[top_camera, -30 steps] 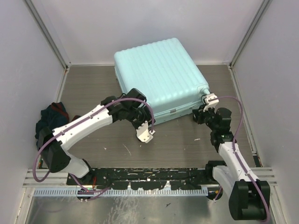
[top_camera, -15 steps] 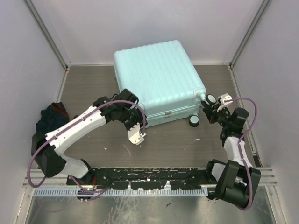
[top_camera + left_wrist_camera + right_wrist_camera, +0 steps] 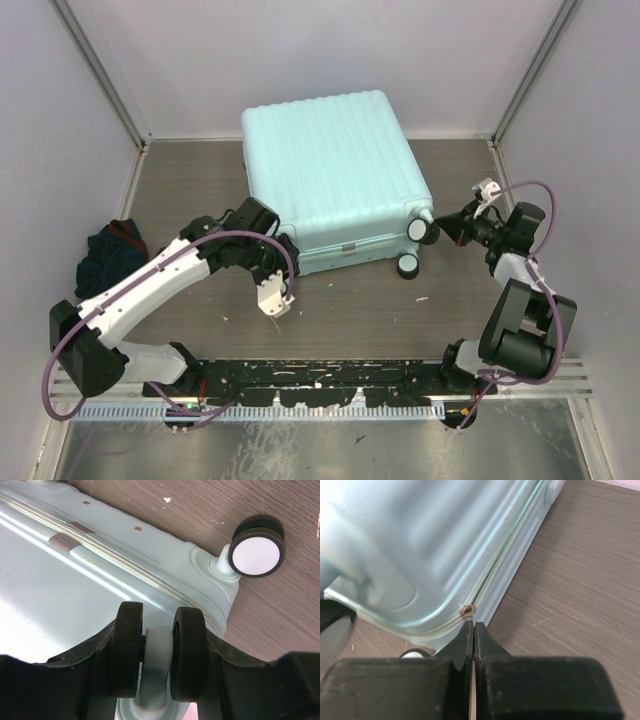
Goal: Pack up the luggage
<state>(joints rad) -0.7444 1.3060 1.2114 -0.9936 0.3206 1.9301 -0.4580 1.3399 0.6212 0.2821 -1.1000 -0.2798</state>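
Note:
The zip seam of the luggage stretches beyond the zip's slider (image 3: 468, 611). My right gripper will next move outward along it and release the thin zip pull farther on.
The luggage (image 3: 335, 165), a pale mint ribbed hard-shell suitcase, lies closed and flat at the back centre of the table. My left gripper (image 3: 284, 270) is at its near left corner, shut on a black double wheel (image 3: 159, 657) of the luggage. Another wheel (image 3: 256, 552) shows beyond it. My right gripper (image 3: 452, 228) is at the near right corner beside two wheels (image 3: 422, 230). In the right wrist view its jaws (image 3: 473, 626) are shut on the thin pull of the zip slider (image 3: 468, 611), on the zip seam of the luggage (image 3: 420, 540).
A heap of dark clothes (image 3: 110, 255) lies at the left edge of the table. Grey walls close in the table on the left, back and right. The rail (image 3: 320, 375) with the arm bases runs along the near edge.
The luggage has turned and slid a little to the left, bringing its near right wheels into view. My right gripper has swung out to the right. My left gripper has drawn back to the left.

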